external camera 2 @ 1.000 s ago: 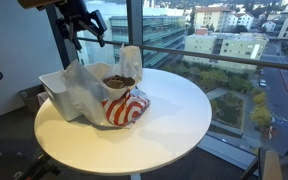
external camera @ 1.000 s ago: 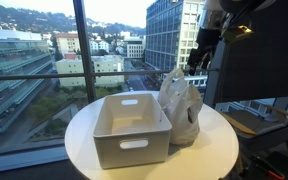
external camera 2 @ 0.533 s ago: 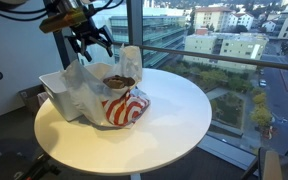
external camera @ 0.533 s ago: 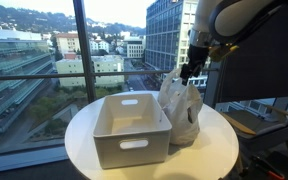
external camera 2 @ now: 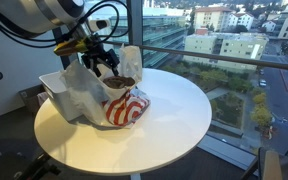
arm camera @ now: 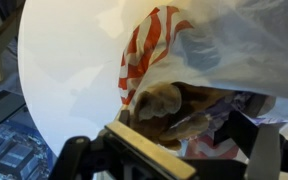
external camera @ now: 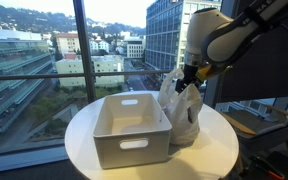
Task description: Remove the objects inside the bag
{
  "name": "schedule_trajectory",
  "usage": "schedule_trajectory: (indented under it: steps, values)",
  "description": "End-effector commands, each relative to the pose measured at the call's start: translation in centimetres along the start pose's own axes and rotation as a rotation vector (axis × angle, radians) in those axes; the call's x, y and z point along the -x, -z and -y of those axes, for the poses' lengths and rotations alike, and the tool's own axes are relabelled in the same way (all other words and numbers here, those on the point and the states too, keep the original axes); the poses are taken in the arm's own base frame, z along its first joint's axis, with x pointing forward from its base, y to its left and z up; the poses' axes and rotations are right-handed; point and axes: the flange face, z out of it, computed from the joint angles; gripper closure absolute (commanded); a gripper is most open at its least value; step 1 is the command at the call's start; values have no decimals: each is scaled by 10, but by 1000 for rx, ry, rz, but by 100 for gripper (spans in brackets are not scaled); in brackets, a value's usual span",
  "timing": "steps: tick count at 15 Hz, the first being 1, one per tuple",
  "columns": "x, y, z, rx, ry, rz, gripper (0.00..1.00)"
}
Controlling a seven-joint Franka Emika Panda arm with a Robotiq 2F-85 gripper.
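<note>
The rounded end of the brown lumpy item (external camera 2: 118,82) (arm camera: 160,101) lies uncovered within the bag's opening, so my gripper will next go down through the opening and close on that end.
The crinkled whitish bag (external camera: 183,112) with red marks stands on the round table next to the white bin; it also shows in an exterior view (external camera 2: 121,108) and in the wrist view (arm camera: 149,45). Its mouth is open. A brown lumpy item (arm camera: 156,101) lies inside, also seen from outside (external camera 2: 119,81), and a purple-and-white mottled bundle (arm camera: 216,128) lies beside it. The small dark item does not show. My gripper (external camera: 188,77) (external camera 2: 103,63) hangs right over the bag's mouth, its fingers apart and empty (arm camera: 172,145).
The white rectangular bin (external camera: 131,128) (external camera 2: 56,88) stands against the bag on the round white table (external camera: 219,150) (external camera 2: 184,110). Large windows run behind the table. The table edge drops off all round.
My gripper has come down from well above the bag to its open mouth. The bag and the bin have not moved.
</note>
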Motion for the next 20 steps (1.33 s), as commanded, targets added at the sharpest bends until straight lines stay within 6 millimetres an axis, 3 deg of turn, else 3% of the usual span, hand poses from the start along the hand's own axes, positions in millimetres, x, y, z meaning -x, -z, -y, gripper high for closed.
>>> schedule_trajectory:
  steps: [1,11,18,19,20]
  values:
    - [-15,-15,1,4,-44,-33,0]
    - [-46,-57,-12,70,-60,-48,0]
    - [-43,-76,-6,10,-122,34,0]
    - [-41,-76,-6,-3,-134,42,7]
    - [-40,-76,-5,-14,-138,46,27]
